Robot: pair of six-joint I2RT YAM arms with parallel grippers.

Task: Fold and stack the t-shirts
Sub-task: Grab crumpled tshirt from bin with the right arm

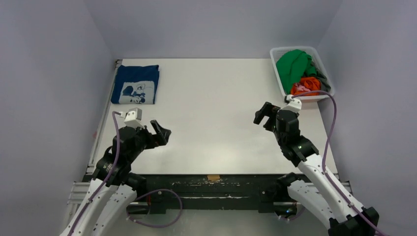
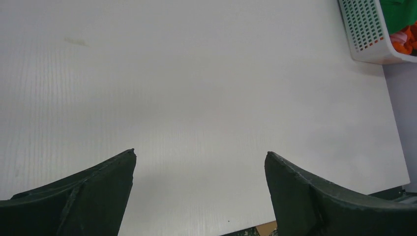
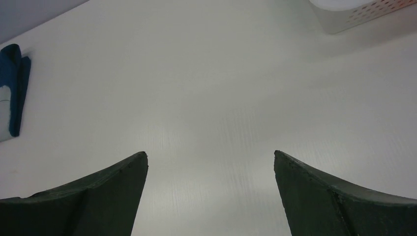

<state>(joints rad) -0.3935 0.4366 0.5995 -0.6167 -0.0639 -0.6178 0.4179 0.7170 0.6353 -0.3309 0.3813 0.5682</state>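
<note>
My right gripper goes outward over the basket's rim next and down onto the bright green t-shirt's far part (image 1: 296,60), which lies outward of my right gripper on top of the pile.
A navy blue t-shirt (image 1: 135,84) with a white cartoon print lies folded at the table's far left; its edge shows in the right wrist view (image 3: 14,93). A white basket (image 1: 325,70) at the far right holds a bright green shirt (image 1: 292,65), an orange shirt (image 1: 305,85) and a bit of grey cloth (image 1: 322,77). My left gripper (image 1: 160,131) is open and empty over the near left of the table. My right gripper (image 1: 263,116) is open and empty, near the basket's front left.
The white table (image 1: 216,108) is walled by grey panels left, back and right. The basket's perforated wall shows in the left wrist view (image 2: 366,29) and the right wrist view (image 3: 354,14). A tan tape patch (image 1: 213,177) sits at the table's near edge.
</note>
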